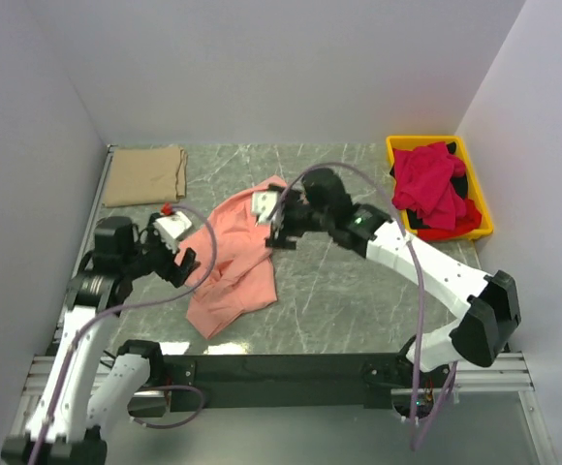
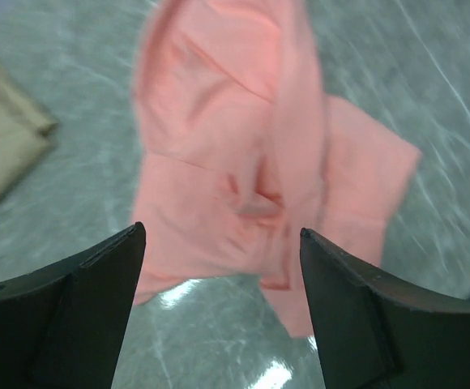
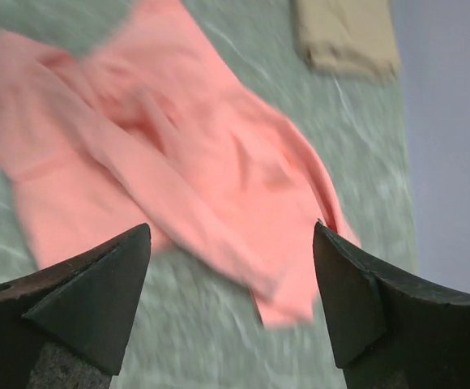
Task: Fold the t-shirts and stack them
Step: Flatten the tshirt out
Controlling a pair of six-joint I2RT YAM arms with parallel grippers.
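My right gripper will move outward and down onto the shirt's bin-side corner, because the crumpled shirt's far end reaches past my open fingers.
A salmon-pink t-shirt lies crumpled on the grey marbled table, left of centre. It also shows in the left wrist view and the right wrist view. My left gripper is open and empty, hovering at the shirt's left edge. My right gripper is open and empty, above the shirt's upper right edge. A folded tan-beige t-shirt lies at the back left, and shows in the left wrist view and right wrist view. Crimson-red t-shirts are heaped in the yellow bin.
The yellow bin stands at the back right against the wall. White walls close in the table on the left, back and right. A metal rail runs along the near edge by the arm bases.
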